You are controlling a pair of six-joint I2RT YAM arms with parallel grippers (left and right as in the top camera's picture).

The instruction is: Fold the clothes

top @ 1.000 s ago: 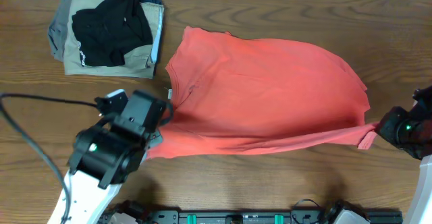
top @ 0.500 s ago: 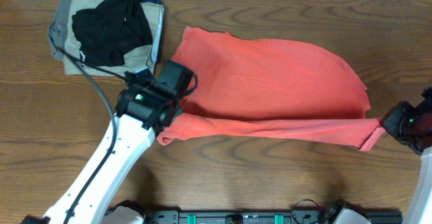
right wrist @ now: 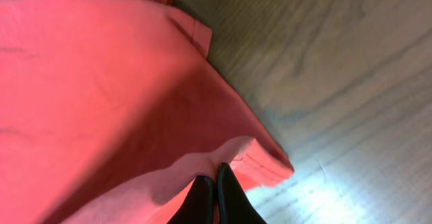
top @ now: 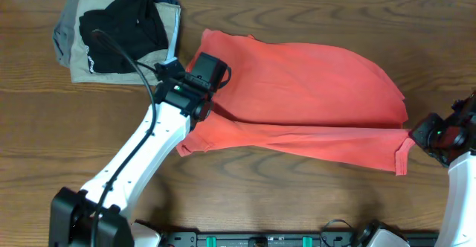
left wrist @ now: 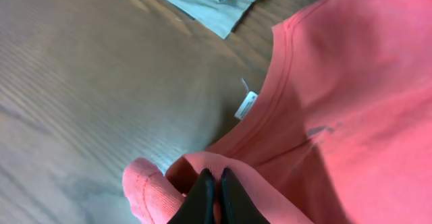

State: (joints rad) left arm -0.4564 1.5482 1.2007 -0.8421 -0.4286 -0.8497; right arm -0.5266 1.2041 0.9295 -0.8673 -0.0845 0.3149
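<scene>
My left gripper carries the pinched cloth outward over the shirt's hemmed edge beside the white label [left wrist: 246,105] next and releases, as that part still lies uncovered.
The red-orange T-shirt [top: 312,91] lies spread on the wooden table, its near long edge lifted and folded over toward the far side. My left gripper [top: 199,111] is shut on the shirt's edge near the collar; the left wrist view shows the fingers [left wrist: 216,183] pinching cloth [left wrist: 351,102], with the white neck label [left wrist: 246,105] just beyond. My right gripper [top: 424,134] is shut on the shirt's right end; the right wrist view shows the fingers [right wrist: 214,178] pinching a fold of the shirt [right wrist: 81,82]. No lettering shows on the shirt.
A pile of folded khaki and grey garments [top: 80,35] with a black garment [top: 123,25] on top sits at the far left corner, close to the left arm. The left arm's cable [top: 123,53] crosses over that pile. Bare wood table [top: 297,187] runs along the near side.
My left gripper has carried the shirt's near-left edge away from me, from the near left up to the collar area. The right gripper moved slightly, holding the right end; the fold has widened.
</scene>
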